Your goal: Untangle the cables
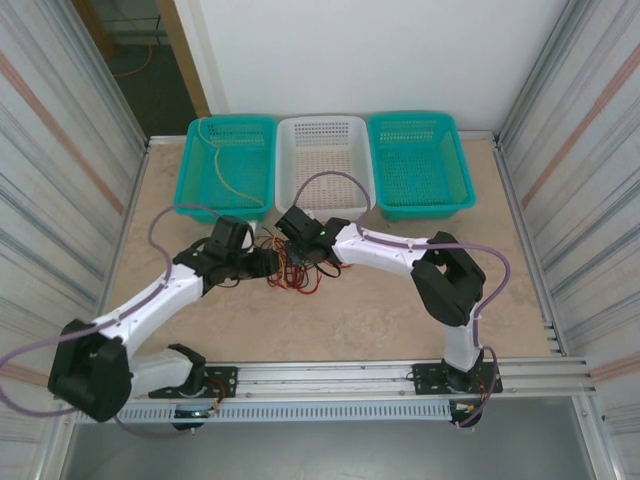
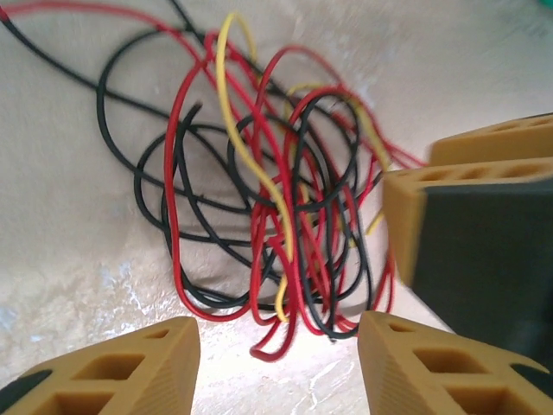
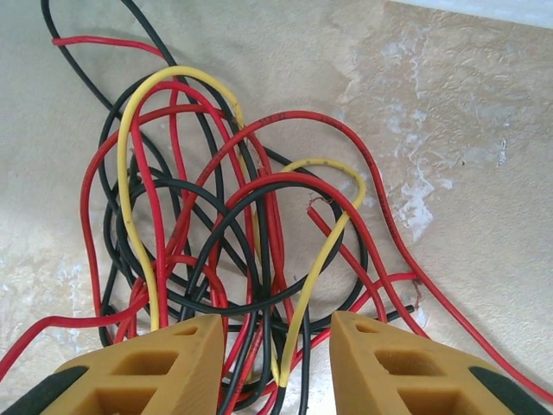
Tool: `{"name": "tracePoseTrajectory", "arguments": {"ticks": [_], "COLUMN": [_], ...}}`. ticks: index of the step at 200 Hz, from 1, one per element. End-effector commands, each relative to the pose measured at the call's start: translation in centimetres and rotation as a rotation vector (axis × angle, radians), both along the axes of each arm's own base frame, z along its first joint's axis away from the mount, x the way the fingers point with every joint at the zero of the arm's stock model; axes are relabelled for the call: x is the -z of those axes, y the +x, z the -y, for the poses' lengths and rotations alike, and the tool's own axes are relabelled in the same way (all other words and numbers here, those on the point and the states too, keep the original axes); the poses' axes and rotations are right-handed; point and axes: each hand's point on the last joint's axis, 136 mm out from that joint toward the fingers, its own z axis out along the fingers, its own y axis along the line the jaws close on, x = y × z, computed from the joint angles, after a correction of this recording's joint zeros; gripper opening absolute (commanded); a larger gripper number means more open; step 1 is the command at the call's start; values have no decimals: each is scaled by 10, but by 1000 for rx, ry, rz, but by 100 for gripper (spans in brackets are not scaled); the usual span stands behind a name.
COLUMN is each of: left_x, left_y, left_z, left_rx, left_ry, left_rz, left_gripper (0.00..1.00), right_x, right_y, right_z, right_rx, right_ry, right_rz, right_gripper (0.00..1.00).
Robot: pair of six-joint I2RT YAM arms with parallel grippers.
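Note:
The left gripper lowers over the bend of the red loop that pokes toward its fingers next, then closes there.
The cables (image 1: 296, 272) lie in one tangled pile of red, black and yellow wires on the table between the two arms. My left gripper (image 1: 266, 263) is raised at the pile's left edge. In the left wrist view it (image 2: 276, 367) is open, with red loops of the cables (image 2: 276, 216) just ahead of its fingertips (image 2: 147, 363). My right gripper (image 1: 303, 252) hangs over the pile from the far side. It (image 3: 276, 367) is open, and several strands of the cables (image 3: 233, 216), a yellow one among them, run between its fingers (image 3: 155, 367).
Three baskets stand in a row at the back: a teal one (image 1: 196, 185) holding a tan wire (image 1: 222, 172), a white one (image 1: 322, 127) and another teal one (image 1: 418, 205). The right gripper's tan fingers (image 2: 484, 216) crowd the right side of the left wrist view.

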Motion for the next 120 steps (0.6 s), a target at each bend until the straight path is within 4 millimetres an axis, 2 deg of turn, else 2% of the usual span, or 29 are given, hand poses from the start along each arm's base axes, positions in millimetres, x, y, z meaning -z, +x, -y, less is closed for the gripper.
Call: {"name": "tracePoseTrajectory", "arguments": {"ticks": [1, 17, 26, 37, 54, 60, 67, 82, 99, 120], "left_x": [6, 9, 13, 15, 16, 13, 5, -26, -79, -141], "left_y": [5, 11, 14, 17, 18, 16, 13, 2, -13, -21], "left_z": [12, 16, 16, 18, 24, 29, 35, 57, 85, 100], "left_rx": [15, 20, 20, 27, 56, 77, 107, 200, 327, 404], "left_ry": [-57, -48, -31, -20, -1, 8, 21, 38, 10, -28], "left_rz": [-14, -12, -16, -18, -26, -29, -22, 31, 128, 249], "left_gripper": [52, 48, 39, 22, 5, 0, 0, 0, 0, 0], "right_x": [-27, -35, -40, -46, -58, -62, -69, -85, -103, -126], "right_y": [-9, -12, -14, -15, -16, -16, -16, -15, -13, -9], "right_z": [7, 12, 14, 17, 23, 26, 29, 37, 48, 66], "right_rx": [16, 15, 15, 17, 23, 22, 20, 20, 23, 48], "right_ry": [36, 50, 58, 67, 80, 81, 84, 97, 122, 146], "right_rz": [24, 33, 39, 49, 75, 85, 102, 137, 164, 209], "right_gripper": [42, 44, 45, 45, 46, 46, 46, 48, 51, 56]}}
